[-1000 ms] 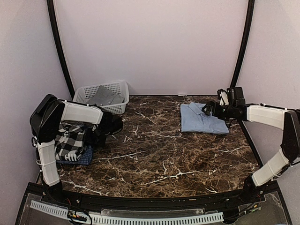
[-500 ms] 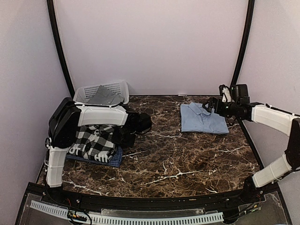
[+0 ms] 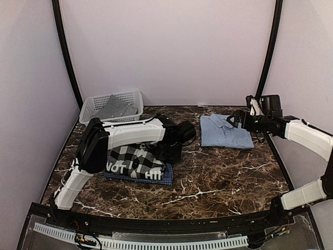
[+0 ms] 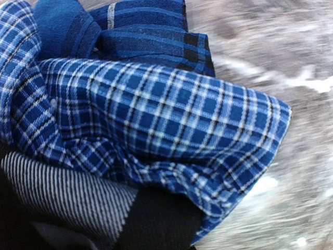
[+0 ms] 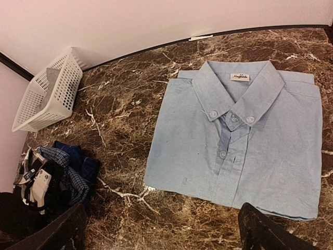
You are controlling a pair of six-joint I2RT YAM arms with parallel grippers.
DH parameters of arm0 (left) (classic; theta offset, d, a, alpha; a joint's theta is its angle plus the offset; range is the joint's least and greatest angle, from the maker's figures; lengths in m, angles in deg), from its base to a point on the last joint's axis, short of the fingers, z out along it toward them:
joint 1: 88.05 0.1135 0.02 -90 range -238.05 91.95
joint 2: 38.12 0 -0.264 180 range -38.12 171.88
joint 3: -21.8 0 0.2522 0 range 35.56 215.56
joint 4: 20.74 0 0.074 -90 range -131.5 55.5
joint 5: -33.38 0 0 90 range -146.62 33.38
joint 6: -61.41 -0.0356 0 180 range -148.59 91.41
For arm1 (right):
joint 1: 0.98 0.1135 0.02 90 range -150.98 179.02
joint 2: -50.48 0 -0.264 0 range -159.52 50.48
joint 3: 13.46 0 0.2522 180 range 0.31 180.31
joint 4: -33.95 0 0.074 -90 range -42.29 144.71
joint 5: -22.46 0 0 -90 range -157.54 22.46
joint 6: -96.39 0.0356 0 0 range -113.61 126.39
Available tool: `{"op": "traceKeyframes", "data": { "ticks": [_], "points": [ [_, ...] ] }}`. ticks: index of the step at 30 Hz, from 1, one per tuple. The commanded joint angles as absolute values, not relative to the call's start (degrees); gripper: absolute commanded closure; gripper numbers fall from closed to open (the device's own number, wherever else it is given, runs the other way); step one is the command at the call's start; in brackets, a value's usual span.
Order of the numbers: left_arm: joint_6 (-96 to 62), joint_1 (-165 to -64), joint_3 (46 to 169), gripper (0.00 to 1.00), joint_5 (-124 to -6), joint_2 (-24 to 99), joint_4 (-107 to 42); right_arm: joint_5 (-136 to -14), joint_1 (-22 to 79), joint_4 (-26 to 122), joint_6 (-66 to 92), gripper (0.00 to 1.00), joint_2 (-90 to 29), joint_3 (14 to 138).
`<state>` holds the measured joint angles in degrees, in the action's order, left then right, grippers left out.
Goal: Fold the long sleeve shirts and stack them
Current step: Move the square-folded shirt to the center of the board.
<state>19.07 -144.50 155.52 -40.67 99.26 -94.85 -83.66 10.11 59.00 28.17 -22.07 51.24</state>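
I will drag the pile with my left gripper to the right in the top view, toward the light blue shirt, and let it go, because bare marble is there.
A folded light blue shirt point(image 3: 225, 131) point(image 5: 244, 140) lies collar up at the back right of the marble table point(image 3: 208, 182). Just above its right part hovers my right gripper point(image 3: 237, 121) point(image 5: 162, 208), open and holding nothing. Left of centre sits a pile with a black-and-white checked shirt point(image 3: 132, 159) on top of a dark blue checked shirt point(image 3: 162, 180) point(image 4: 166, 120). At the pile's right end, my left gripper point(image 3: 169, 152) point(image 4: 156, 213) is shut on the blue checked cloth. That cloth hides most of its fingers. A grey shirt point(image 3: 117, 108) lies in the basket.
The white lattice basket point(image 3: 93, 104) point(image 5: 49, 91) stands in the back left corner. Black frame posts point(image 3: 65, 52) rise at both back corners, and a black rail point(image 3: 156, 224) runs along the near edge. The left arm point(image 3: 130, 133) stretches over the pile.
My left arm has swung right and pulled the checked pile from the left edge toward the table's middle. The right gripper drifted slightly right and stayed open.
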Motion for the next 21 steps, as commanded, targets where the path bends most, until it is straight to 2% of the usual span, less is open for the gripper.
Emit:
{"op": "traceKeyframes", "data": {
  "ticks": [1,9,11,13,14,18,21],
  "points": [
    [19.81,-145.48,161.9,1.0,-48.8,103.48,-88.85,-83.96,10.44,60.09,28.28,0.01,-19.73,50.58],
    [20.14,-145.71,166.16,1.0,-56.26,106.67,-79.21,-81.98,10.44,63.7,27.08,0.01,-18.62,51.54],
    [19.84,-145.71,167.02,0.96,-59.29,107.09,-78.16,-81.41,10.44,64.29,26.91,0.01,-18.42,51.59],
    [19.49,-145.72,167.77,0.88,-60.22,107.11,-77.5,-80.77,10.46,64.84,26.87,0.02,-18.38,51.63],
    [19.31,-145.78,168.57,0.8,-60.39,107.05,-77.48,-80.53,10.4,64.99,26.91,0.01,-18.31,51.63],
    [18.82,-145.71,169.99,0.58,-62.93,105.62,-75.91,-79.91,10.44,65.13,27.04,0.01,-18.25,51.55],
    [18.71,-145.72,170.03,0.53,-66.44,103.35,-73.35,-77.97,10.4,65.37,27.8,0.01,-18.48,51.63]
  ]
}}
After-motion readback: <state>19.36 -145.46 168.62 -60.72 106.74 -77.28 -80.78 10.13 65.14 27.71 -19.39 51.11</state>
